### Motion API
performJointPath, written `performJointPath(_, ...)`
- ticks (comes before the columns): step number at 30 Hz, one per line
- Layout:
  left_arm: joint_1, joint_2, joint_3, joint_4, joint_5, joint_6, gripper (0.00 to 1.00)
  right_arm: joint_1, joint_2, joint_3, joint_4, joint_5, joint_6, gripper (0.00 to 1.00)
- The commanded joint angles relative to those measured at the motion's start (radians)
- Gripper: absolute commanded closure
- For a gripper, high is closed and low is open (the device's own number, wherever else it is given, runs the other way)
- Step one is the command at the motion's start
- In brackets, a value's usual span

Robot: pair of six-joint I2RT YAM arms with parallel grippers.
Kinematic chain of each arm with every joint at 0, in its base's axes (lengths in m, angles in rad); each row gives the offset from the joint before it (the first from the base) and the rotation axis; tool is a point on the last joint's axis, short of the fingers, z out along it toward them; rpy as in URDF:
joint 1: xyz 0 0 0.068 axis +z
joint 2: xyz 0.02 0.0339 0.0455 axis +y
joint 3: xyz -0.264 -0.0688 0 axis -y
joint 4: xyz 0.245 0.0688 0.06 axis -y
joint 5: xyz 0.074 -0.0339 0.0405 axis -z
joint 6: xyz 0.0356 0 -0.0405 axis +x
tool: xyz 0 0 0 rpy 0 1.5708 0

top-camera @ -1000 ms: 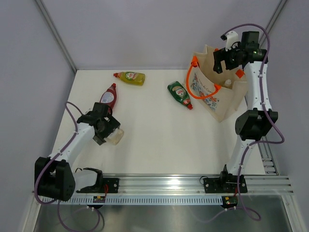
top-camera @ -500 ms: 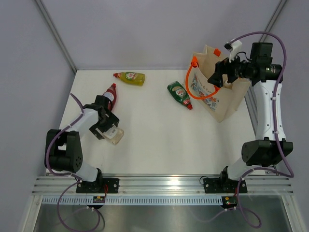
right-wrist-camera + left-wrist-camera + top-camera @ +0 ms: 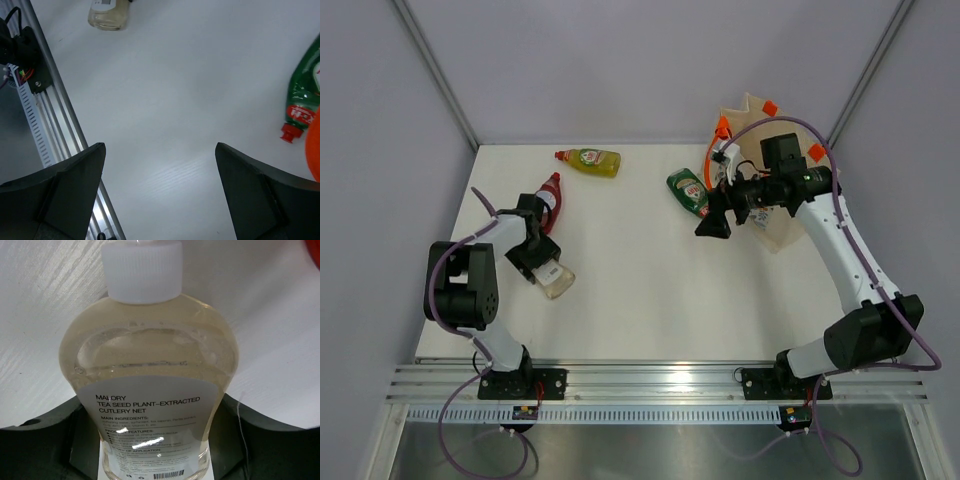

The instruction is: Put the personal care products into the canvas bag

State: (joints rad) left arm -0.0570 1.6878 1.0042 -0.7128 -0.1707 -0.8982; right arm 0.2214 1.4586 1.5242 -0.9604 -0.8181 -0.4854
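Note:
The clear amber bottle's base end (image 3: 559, 286) (image 3: 107, 21) juts out past my left gripper, so my right gripper goes to the left in the top view onto it next.
A clear amber white-capped bottle (image 3: 553, 280) lies on the white table, and my left gripper (image 3: 532, 256) is shut around its middle. In the left wrist view the bottle (image 3: 150, 355) fills the frame between both fingers, cap pointing away. My right gripper (image 3: 712, 222) is open and empty, hovering over the table just below the green bottle (image 3: 688, 193), which also shows at the right edge of the right wrist view (image 3: 305, 85). The red bottle (image 3: 548, 197) and yellow bottle (image 3: 592, 160) lie at the back left. The canvas bag (image 3: 750, 112) stands at the back right, mostly hidden by my right arm.
An orange bag handle (image 3: 720, 130) hangs towards the green bottle and shows in the right wrist view (image 3: 315, 145). The aluminium rail (image 3: 660, 378) runs along the near edge. Grey walls close in the table at the back and sides.
My right arm has swung from above the bag to the left, high over the table beside the green bottle. My left arm has folded closer; the amber bottle has stayed in place.

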Motion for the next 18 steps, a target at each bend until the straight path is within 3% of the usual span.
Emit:
performJointPath(1,0.005,-0.029,-0.013,0.093,0.003,0.042,0.61,0.071,-0.038,-0.051,0.101,-0.059,0.086,0.02)
performJointPath(3,0.006,-0.056,-0.035,0.122,0.06,0.062,0.79,0.114,-0.024,-0.096,0.152,-0.096,0.184,0.03)
performJointPath(4,0.006,-0.091,-0.047,0.151,0.085,0.073,0.94,0.128,-0.003,-0.113,0.173,-0.124,0.236,0.03)
performJointPath(5,0.006,-0.112,-0.08,0.173,0.121,0.079,1.0,0.14,0.011,-0.127,0.19,-0.142,0.307,0.04)
performJointPath(9,0.005,-0.244,-0.216,0.362,0.409,-0.014,1.0,0.211,0.094,-0.197,0.351,-0.153,0.522,0.04)
performJointPath(12,-0.001,-0.342,-0.317,0.502,0.531,-0.132,1.0,0.261,0.129,-0.232,0.496,-0.064,0.712,0.03)
performJointPath(14,-0.007,-0.388,-0.358,0.562,0.577,-0.192,1.0,0.291,0.134,-0.271,0.573,0.037,0.865,0.01)
performJointPath(18,-0.064,-0.408,-0.392,0.647,0.634,-0.31,1.0,0.372,0.199,-0.237,0.623,0.183,0.924,0.01)
